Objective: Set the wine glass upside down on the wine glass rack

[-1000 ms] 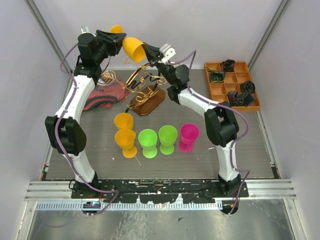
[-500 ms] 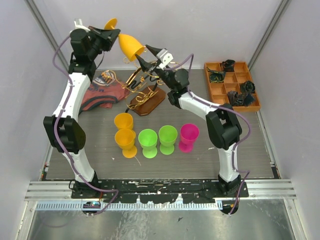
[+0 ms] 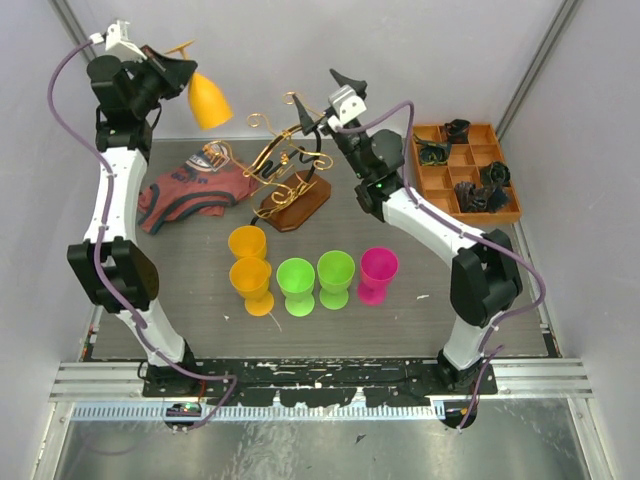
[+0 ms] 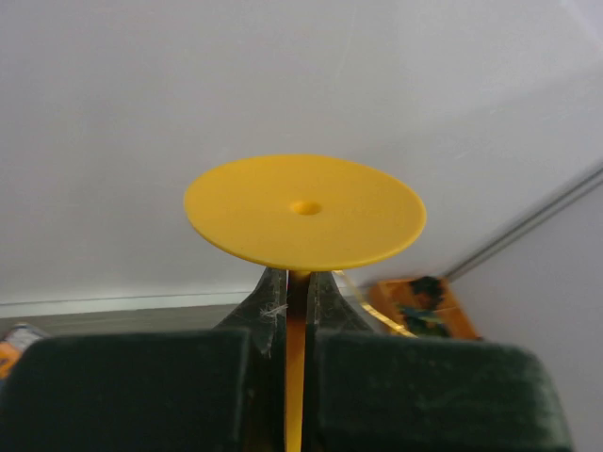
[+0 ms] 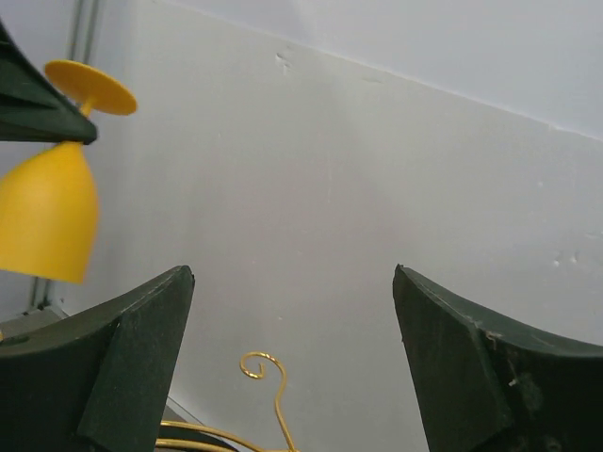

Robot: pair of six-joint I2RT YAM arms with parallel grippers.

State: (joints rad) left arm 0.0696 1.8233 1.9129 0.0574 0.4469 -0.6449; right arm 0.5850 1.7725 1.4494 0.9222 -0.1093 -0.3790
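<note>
My left gripper should next move down and back to the gold scroll over the red cloth and let go of the glass (image 3: 208, 100), because the glass already hangs with its bowl down.
A yellow wine glass (image 3: 208, 100) hangs in the air at the back left, bowl down and foot up, left of the wine glass rack (image 3: 285, 165). My left gripper (image 3: 183, 62) is shut on its stem. The left wrist view shows the round foot (image 4: 303, 212) just above the left gripper (image 4: 298, 282), with the stem pinched between the jaws. The rack is gold wire scrolls on a dark wooden base (image 3: 293, 205). My right gripper (image 3: 322, 90) hovers above the rack's right side, open and empty. In the right wrist view one gold scroll (image 5: 264, 372) shows below the right gripper (image 5: 294, 270), and the glass (image 5: 47, 212) is far left.
A red cloth (image 3: 195, 190) lies left of the rack. An orange compartment tray (image 3: 497, 212) with dark items sits at the back right. In front of the rack stand two orange cups (image 3: 249, 262), two green ones (image 3: 316, 280) and a pink one (image 3: 378, 272).
The right gripper let go of the glass's bowl, opened wide and drew back to the right. The left gripper shut on the stem and carried the glass up and to the left.
</note>
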